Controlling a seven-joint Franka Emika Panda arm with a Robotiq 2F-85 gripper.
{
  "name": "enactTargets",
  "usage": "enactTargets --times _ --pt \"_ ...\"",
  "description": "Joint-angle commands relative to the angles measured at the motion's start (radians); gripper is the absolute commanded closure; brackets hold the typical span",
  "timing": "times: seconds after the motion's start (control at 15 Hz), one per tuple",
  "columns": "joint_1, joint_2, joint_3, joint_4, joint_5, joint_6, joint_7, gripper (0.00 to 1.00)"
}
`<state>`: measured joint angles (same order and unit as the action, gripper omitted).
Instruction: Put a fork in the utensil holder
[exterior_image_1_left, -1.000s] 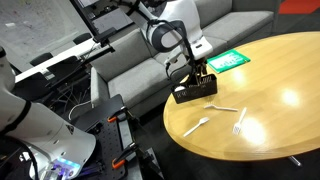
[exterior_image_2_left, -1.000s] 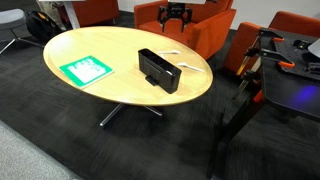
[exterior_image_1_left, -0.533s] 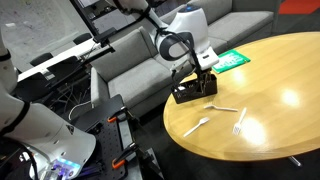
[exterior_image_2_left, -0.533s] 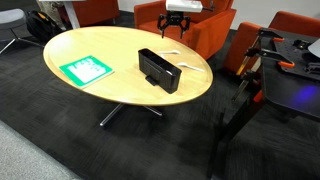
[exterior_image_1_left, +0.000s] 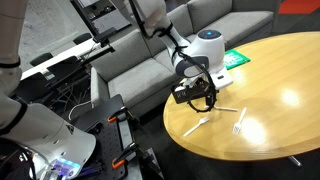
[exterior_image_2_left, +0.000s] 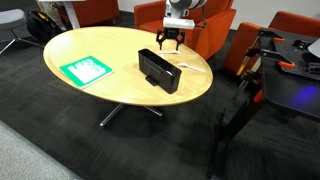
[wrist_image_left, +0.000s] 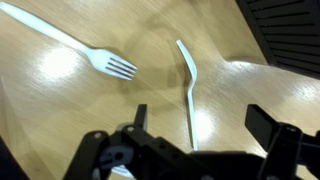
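The slim white plastic fork is edge-on between my open fingers, so my gripper will go down next onto its handle just behind its curved head (exterior_image_1_left: 221, 109) (wrist_image_left: 191, 103) and close.
In the wrist view a slim white plastic fork (wrist_image_left: 190, 92) lies edge-on on the wood, its head curved and its tines not showing. It lies straight below my gripper (wrist_image_left: 200, 125), between the two open, empty fingers. A second white fork (wrist_image_left: 75, 50) with clear tines lies to its left. The utensil holder, a low black oblong box (exterior_image_2_left: 158, 70), stands on the round table in both exterior views (exterior_image_1_left: 182, 96). My gripper (exterior_image_2_left: 171, 40) hovers just beyond its far end (exterior_image_1_left: 203, 98).
The round wooden table (exterior_image_2_left: 110, 95) also bears a flat green-and-white packet (exterior_image_2_left: 85, 70) (exterior_image_1_left: 230, 60). Two more white utensils (exterior_image_1_left: 197, 125) (exterior_image_1_left: 238, 120) lie on the wood. A grey sofa (exterior_image_1_left: 130, 60) and orange chairs (exterior_image_2_left: 215, 30) stand beyond the table's edge.
My arm has swung in over the table and come down from above the black box to just above the utensils beside it. The fingers stay open. Nothing on the table has moved.
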<state>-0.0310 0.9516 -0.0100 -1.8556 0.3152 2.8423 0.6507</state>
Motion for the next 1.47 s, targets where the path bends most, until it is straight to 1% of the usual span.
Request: enactTargets --times 0.0,0.13,0.53,0.6,0.67,1.0,1.27,1.33,1.4 --pt "0.02 0.091 -0.009 0.09 0.036 0.043 -0.01 0.0" --pt "0.03 0.125 -0.015 0.122 0.039 0.058 -0.004 0.0" --pt "0.06 0.21 -0.051 0.206 0.045 0.055 0.019 0.0" --pt "0.061 0.221 -0.052 0.218 0.046 0.054 0.02 0.25" --pt "0.062 0.23 -0.053 0.228 0.047 0.055 0.021 0.26" --pt "0.061 0.261 -0.052 0.266 0.05 0.051 0.024 0.66" --pt "0.073 0.261 -0.068 0.269 0.045 0.044 0.043 0.95" --pt "0.084 0.254 -0.079 0.263 0.042 0.042 0.05 0.99" --pt "0.095 0.243 -0.09 0.25 0.04 0.042 0.055 1.0"
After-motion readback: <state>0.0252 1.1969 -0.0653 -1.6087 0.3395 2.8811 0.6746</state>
